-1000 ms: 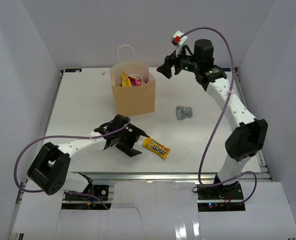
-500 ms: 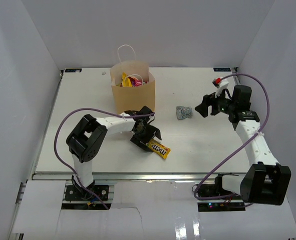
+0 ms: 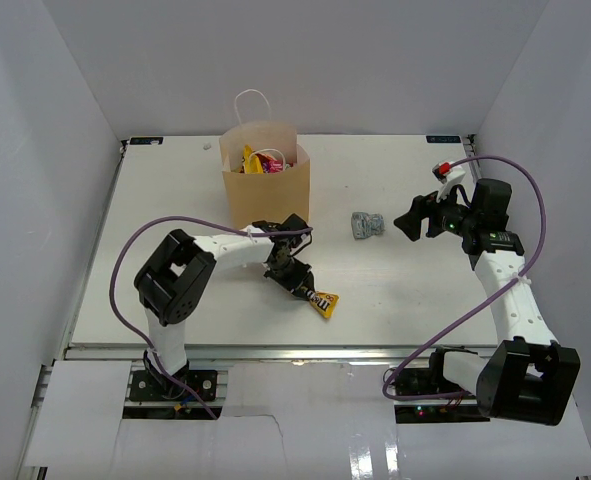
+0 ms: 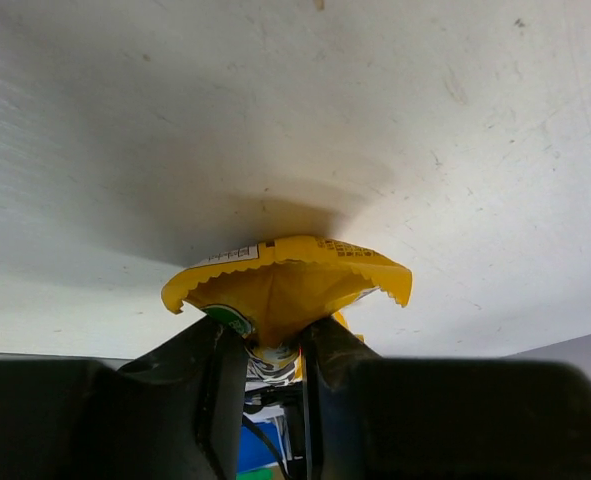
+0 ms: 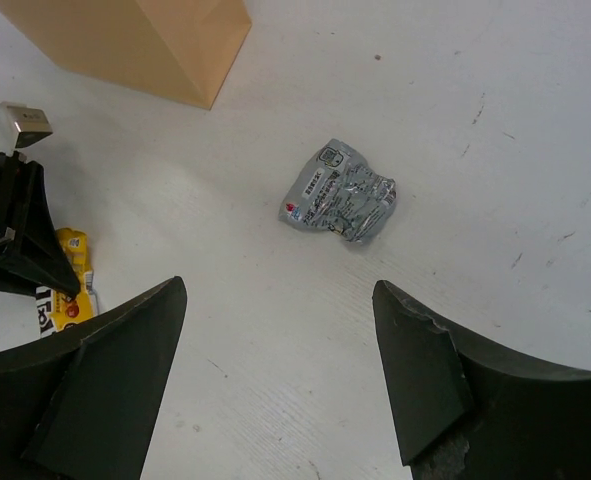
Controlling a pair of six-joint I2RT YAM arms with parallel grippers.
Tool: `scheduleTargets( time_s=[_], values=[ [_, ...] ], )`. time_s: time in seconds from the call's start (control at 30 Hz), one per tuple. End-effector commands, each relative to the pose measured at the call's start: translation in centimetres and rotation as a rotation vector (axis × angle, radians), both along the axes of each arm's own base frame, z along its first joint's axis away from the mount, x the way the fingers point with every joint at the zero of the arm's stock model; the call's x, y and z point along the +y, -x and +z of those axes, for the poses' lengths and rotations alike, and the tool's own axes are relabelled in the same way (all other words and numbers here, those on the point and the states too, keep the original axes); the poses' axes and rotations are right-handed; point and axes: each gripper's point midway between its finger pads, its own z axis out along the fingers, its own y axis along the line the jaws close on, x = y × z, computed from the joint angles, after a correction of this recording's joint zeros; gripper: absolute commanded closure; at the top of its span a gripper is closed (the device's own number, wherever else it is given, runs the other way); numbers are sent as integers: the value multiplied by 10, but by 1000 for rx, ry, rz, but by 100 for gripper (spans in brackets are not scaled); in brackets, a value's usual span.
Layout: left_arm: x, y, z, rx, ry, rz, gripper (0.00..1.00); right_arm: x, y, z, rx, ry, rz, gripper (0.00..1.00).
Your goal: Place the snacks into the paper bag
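Observation:
I need to lift my left gripper high and outward next, over the bag's open top, to release the yellow snack packet, because the bag's sides stand above the tabletop.
A yellow snack packet lies on the white table in front of the paper bag. My left gripper is shut on its left end, and in the left wrist view the crinkled yellow wrapper is pinched between the two black fingers. A silver snack packet lies loose on the table, right of the bag. My right gripper hovers open above and to the right of it, with nothing between its fingers. Several colourful snacks show inside the bag's open top.
The tan bag stands upright at the back centre with a white cord handle sticking up. White walls close in the table on three sides. The left arm's purple cable loops over the left half.
The left jaws have closed onto the yellow packet, bunching its end and pulling it slightly. The right gripper has moved well down and right near the silver packet, still open.

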Motion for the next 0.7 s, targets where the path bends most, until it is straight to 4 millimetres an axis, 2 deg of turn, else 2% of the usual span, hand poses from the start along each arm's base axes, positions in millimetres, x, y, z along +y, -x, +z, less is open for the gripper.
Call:
scheduleTargets(
  time_s=[0.0, 0.03, 0.17, 0.2, 0.27, 0.3, 0.4, 0.43, 0.53, 0.57, 0.63, 0.67],
  values=[
    [28, -7, 2, -63, -157, 69, 76, 3, -1, 12, -46, -19, 20, 19],
    [27, -10, 7, -86, -152, 55, 77, 4, -1, 13, -47, -21, 24, 19],
    [20, -34, 51, -283, -130, -20, 80, 4, -1, 14, -55, -15, 27, 19],
    [17, -35, 74, -347, -102, -49, 82, 3, -1, 15, -57, -13, 28, 19],
    [16, -42, 105, -428, -66, -41, 83, 3, -1, 14, -59, -6, 26, 19],
    [16, -43, 132, -483, -22, -27, 85, 3, -2, 14, -62, -5, 27, 19],
    [12, -53, 197, -620, 72, 16, 89, 2, -2, 12, -56, -4, 25, 19],
    [8, -59, 228, -684, 112, 20, 89, 2, -2, 12, -58, -2, 26, 19],
    [9, -69, 276, -786, 158, 58, 89, 1, -3, 13, -61, -1, 26, 19],
    [6, -74, 306, -841, 197, 74, 89, 1, -3, 13, -59, -1, 26, 19],
    [6, -83, 335, -910, 213, 95, 88, 1, -5, 14, -62, 1, 25, 19],
    [3, -90, 366, -975, 241, 102, 88, 1, -5, 15, -65, 2, 26, 19]
  ],
)
